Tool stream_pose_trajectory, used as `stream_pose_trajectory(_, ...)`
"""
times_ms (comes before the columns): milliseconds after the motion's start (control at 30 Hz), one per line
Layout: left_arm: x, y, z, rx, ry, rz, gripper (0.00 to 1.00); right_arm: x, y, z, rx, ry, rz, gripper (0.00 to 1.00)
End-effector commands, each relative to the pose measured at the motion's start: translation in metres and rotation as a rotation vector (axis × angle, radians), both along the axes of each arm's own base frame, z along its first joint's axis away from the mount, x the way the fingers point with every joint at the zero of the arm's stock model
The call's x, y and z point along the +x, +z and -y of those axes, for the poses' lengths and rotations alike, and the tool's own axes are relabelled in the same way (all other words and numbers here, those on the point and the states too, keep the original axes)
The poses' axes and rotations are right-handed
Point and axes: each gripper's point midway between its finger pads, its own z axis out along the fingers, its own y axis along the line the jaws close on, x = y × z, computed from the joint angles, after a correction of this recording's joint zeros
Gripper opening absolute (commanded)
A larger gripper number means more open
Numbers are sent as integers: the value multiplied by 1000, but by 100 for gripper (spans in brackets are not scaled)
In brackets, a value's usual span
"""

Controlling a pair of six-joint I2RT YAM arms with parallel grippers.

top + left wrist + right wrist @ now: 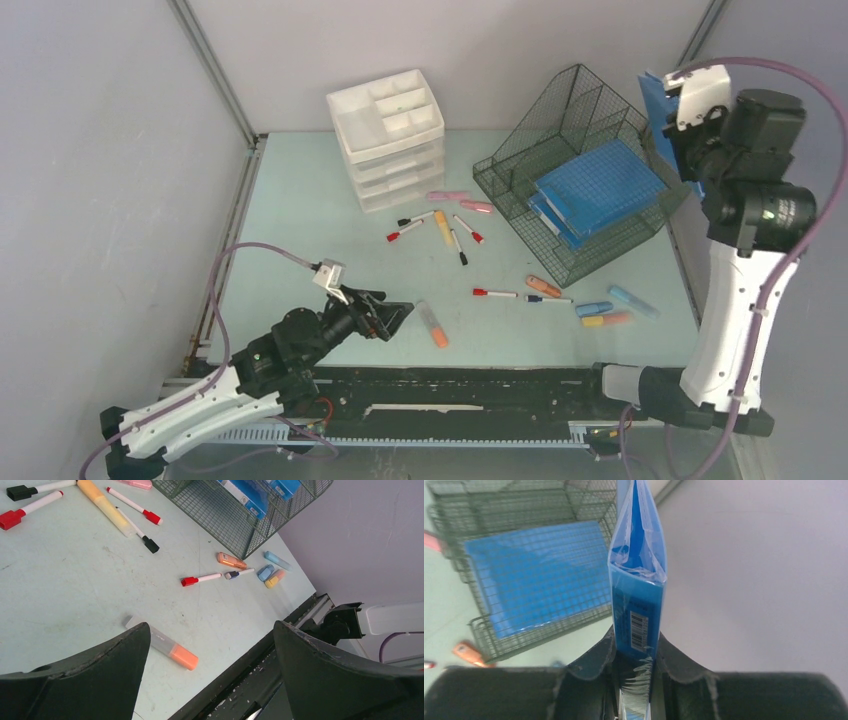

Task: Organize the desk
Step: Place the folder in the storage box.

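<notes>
The packet is hanging beside the mesh tray that holds blue packets, so my right gripper will next move toward the left in the top view and go down over that stack of blue packets.
The desk [300,250] is a pale mint-green top strewn with markers and highlighters. My left gripper [395,318] hovers low near the front edge, open and holding nothing. In the left wrist view its fingers [211,626] frame an orange-capped highlighter [165,644] lying just beyond them, the same highlighter [433,325] seen from above. My right gripper [672,125] is raised at the far right, shut on a blue plastic-wrapped packet [638,595] held edge-up. That packet [655,100] hangs beside the wire-mesh tray [560,110].
The mesh tray [499,500] holds a stack of blue packets [600,185]. A white drawer unit [385,140] stands at the back. Red and black markers [405,234], a yellow highlighter [441,228] and pink ones [448,196] lie mid-desk; orange, blue and yellow highlighters [600,312] lie right. A black rail [450,390] runs along the front.
</notes>
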Motion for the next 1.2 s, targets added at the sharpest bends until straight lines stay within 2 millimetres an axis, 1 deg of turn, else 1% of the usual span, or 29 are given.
stream_pose_trajectory(0, 3, 6, 2, -26, 15, 6, 100, 24, 11, 31, -222, -216, 64, 0)
stream_pose_trajectory(67, 3, 3, 3, -19, 9, 1, 100, 40, 7, 29, -292, -244, 86, 0)
stream_pose_trajectory(133, 2, 1, 4, -13, 0, -4, 100, 57, -8, 27, -329, -264, 52, 0)
stream_pose_trajectory(200, 1, -1, 4, -6, -4, -8, 99, 69, -22, 27, -349, -291, 9, 0)
stream_pose_trajectory(367, -1, -7, 0, 13, -3, -16, 99, 87, -55, 12, -377, -288, -71, 0)
stream_pose_trajectory(467, -2, -9, -2, 15, -2, -17, 100, 93, -76, -2, -394, -265, -127, 0)
stream_pose_trajectory(533, -2, -9, -3, 15, 1, -16, 100, 96, -90, -10, -398, -253, -167, 3)
stream_pose_trajectory(633, -2, -10, -3, 13, 3, -19, 100, 102, -110, -22, -405, -234, -227, 12)
stream_pose_trajectory(733, -2, -10, -4, 6, 4, -21, 99, 107, -132, -37, -401, -200, -291, 19)
stream_pose_trajectory(800, -3, -11, -4, 5, 5, -24, 99, 109, -144, -47, -404, -182, -324, 27)
stream_pose_trajectory(867, -3, -10, -5, 3, 7, -26, 99, 110, -153, -57, -399, -158, -343, 32)
stream_pose_trajectory(1000, -3, -11, -5, 4, 8, -29, 99, 109, -169, -80, -395, -100, -380, 37)
stream_pose_trajectory(1100, -3, -10, -5, 5, 8, -30, 99, 108, -180, -97, -400, -58, -405, 37)
stream_pose_trajectory(1167, -3, -10, -4, 9, 8, -33, 99, 105, -187, -114, -380, -3, -424, 38)
